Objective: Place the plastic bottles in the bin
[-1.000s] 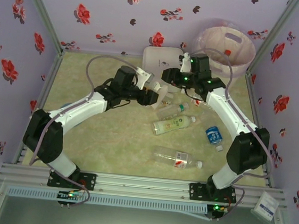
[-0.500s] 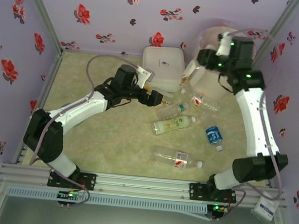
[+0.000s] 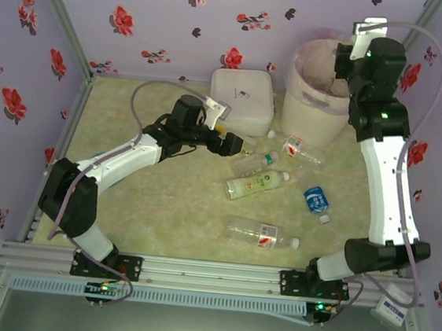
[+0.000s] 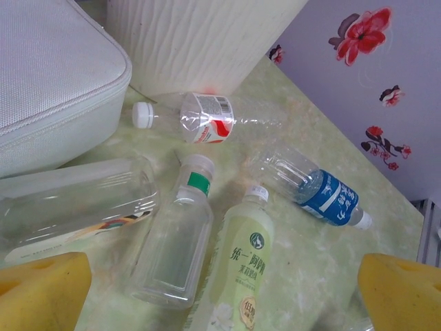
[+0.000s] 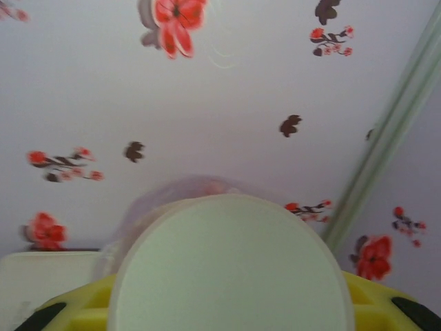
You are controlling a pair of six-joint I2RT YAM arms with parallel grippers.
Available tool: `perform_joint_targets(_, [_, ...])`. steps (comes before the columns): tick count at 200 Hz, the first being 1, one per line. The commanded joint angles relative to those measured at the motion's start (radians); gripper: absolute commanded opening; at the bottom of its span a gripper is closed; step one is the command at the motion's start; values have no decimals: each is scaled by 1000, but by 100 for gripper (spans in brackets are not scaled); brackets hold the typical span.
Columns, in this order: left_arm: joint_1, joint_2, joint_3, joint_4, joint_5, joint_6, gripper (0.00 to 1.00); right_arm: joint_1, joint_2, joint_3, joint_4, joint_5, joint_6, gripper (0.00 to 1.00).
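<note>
The bottle is still pointing at the wall, so the right gripper has to tip down next, then bring the bottle down into the bin (image 3: 314, 108) to let it go.
Several plastic bottles lie on the mat: a red-label one (image 3: 298, 148) (image 4: 207, 118), a green-collared clear one (image 3: 258, 160) (image 4: 172, 241), a pale green one (image 3: 257, 183) (image 4: 238, 269), a blue-label one (image 3: 316, 200) (image 4: 317, 189), and a clear one nearer the front (image 3: 263, 234). A wide clear bottle (image 4: 76, 207) lies by the left finger. My left gripper (image 3: 236, 145) (image 4: 220, 296) hangs open above them, holding nothing. My right gripper (image 3: 344, 66) (image 5: 227, 307) is raised at the bin's (image 3: 314, 108) (image 4: 200, 41) rim, shut on a bottle whose round pale base (image 5: 227, 269) faces the camera.
A flat white lidded box (image 3: 242, 97) (image 4: 48, 83) sits just left of the bin. Flowered walls close the table on three sides, with a corner post (image 5: 386, 145) near the bin. Open mat lies at the front left (image 3: 146, 205).
My right arm has swung up from beside the white box to the bin's rim, carrying its bottle. My left gripper's jaws have opened wide; that arm has barely moved.
</note>
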Motion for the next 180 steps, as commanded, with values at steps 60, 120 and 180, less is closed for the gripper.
perform_joint_targets(60, [-16,31,-93,144,19,-105,100,-25,179,-82,178,147,-276,0])
perform_joint_targets(120, [-26,61,-27,43,15,-40,100,-43,401,35,55,172,-161,10])
perform_joint_targets(180, [-119,98,71,-244,-201,166,100,-69,605,286,-174,168,-7,84])
